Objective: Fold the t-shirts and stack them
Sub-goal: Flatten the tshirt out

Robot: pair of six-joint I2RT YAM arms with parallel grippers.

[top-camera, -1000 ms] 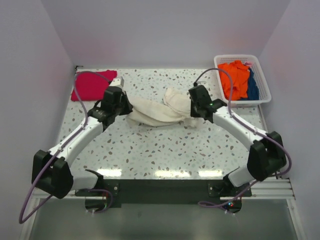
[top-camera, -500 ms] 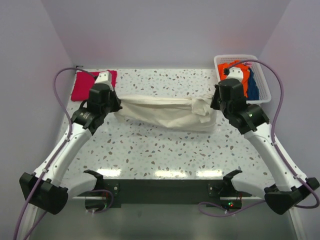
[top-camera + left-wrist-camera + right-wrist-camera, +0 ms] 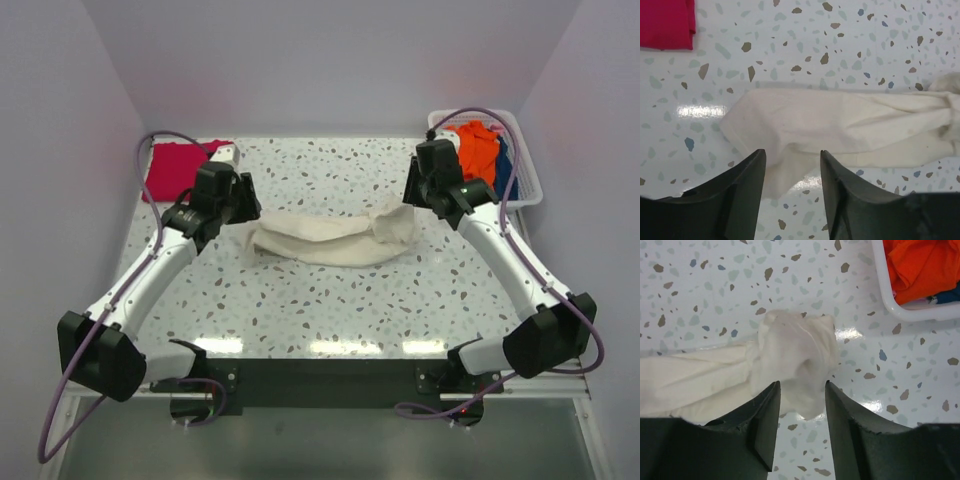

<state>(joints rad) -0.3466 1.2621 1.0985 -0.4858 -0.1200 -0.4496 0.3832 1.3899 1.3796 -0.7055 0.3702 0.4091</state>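
My open left gripper lowers and comes back onto the near tip of the cream-white t-shirt next, since that tip juts out from the bunched t-shirt.
The cream-white t-shirt [image 3: 330, 238] lies stretched in a long bunched strip across the middle of the table, also in the left wrist view [image 3: 840, 130] and the right wrist view [image 3: 790, 355]. My left gripper [image 3: 243, 205] hovers over its left end, jaws open, nothing between them [image 3: 792, 155]. My right gripper [image 3: 412, 198] stands open above the knotted right end [image 3: 802, 385], cloth lying loose below. The crimson-pink t-shirt [image 3: 178, 168] lies flat at the far left corner, its edge in the left wrist view [image 3: 667, 22].
A white basket [image 3: 527, 190] at the far right holds orange cloth [image 3: 473, 155] and blue cloth [image 3: 505, 175]; its corner shows in the right wrist view [image 3: 900, 312]. Purple walls close in three sides. The terrazzo table [image 3: 330, 300] runs to the arms' bases.
Both grippers held the cream-white shirt and pulled it out wide, then opened and let it drop. The shirt now lies slack on the table and both arms have come lower and a little closer together.
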